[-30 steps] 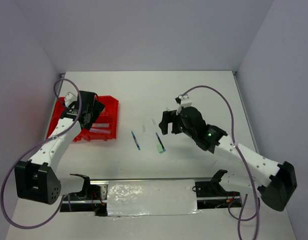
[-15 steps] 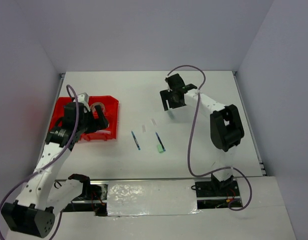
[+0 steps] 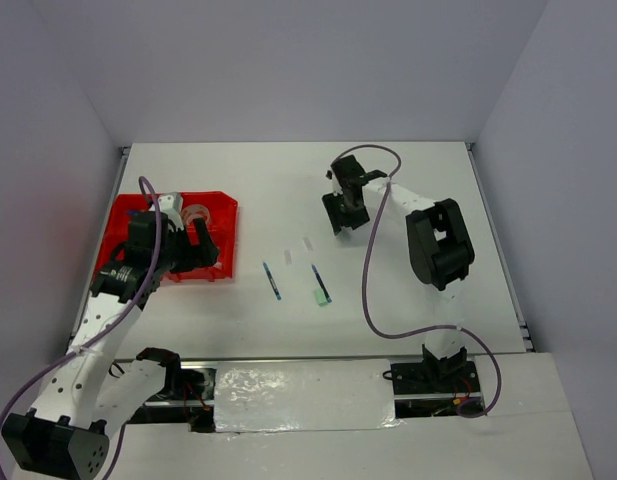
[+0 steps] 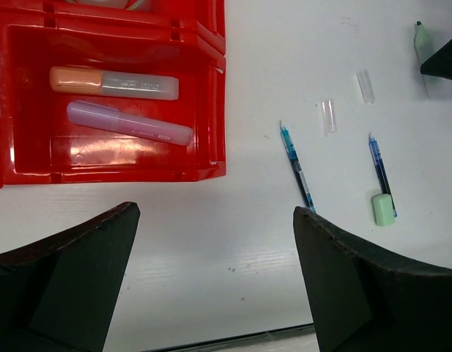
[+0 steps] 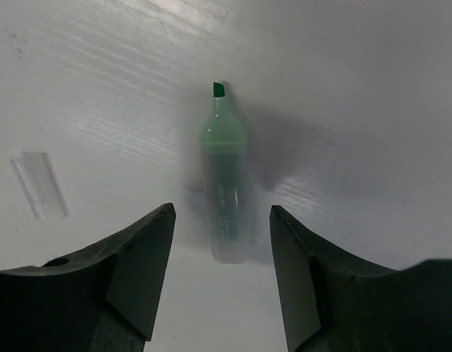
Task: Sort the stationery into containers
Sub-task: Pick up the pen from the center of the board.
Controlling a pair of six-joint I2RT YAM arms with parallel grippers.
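Note:
My left gripper moves to the right in the top view and down around the green cap (image 3: 321, 297) (image 4: 384, 209) next, because the green marker lies uncapped on the tabletop.
The red tray (image 3: 123, 222) sits at the left. In the left wrist view its near compartment (image 4: 20, 150) holds an orange marker (image 4: 113, 83) and a purple marker (image 4: 130, 122). A tape roll (image 3: 195, 213) lies in a far compartment. My left gripper (image 3: 200, 250) is open and empty, over the tray's near right corner. Two blue pens (image 4: 297, 166) (image 4: 381, 171) and a green cap (image 4: 384, 209) lie on the table. My right gripper (image 5: 222, 213) is open, its fingers on either side of an uncapped green marker (image 5: 224, 183) lying on the table.
Two clear pen caps (image 4: 327, 116) (image 4: 365, 86) lie between the pens and the right gripper (image 3: 343, 215); one also shows in the right wrist view (image 5: 39, 185). White walls close in the table on three sides.
The right arm has swung to the far middle of the table and come down over the green marker. The left gripper has drawn back towards the tray's near right side.

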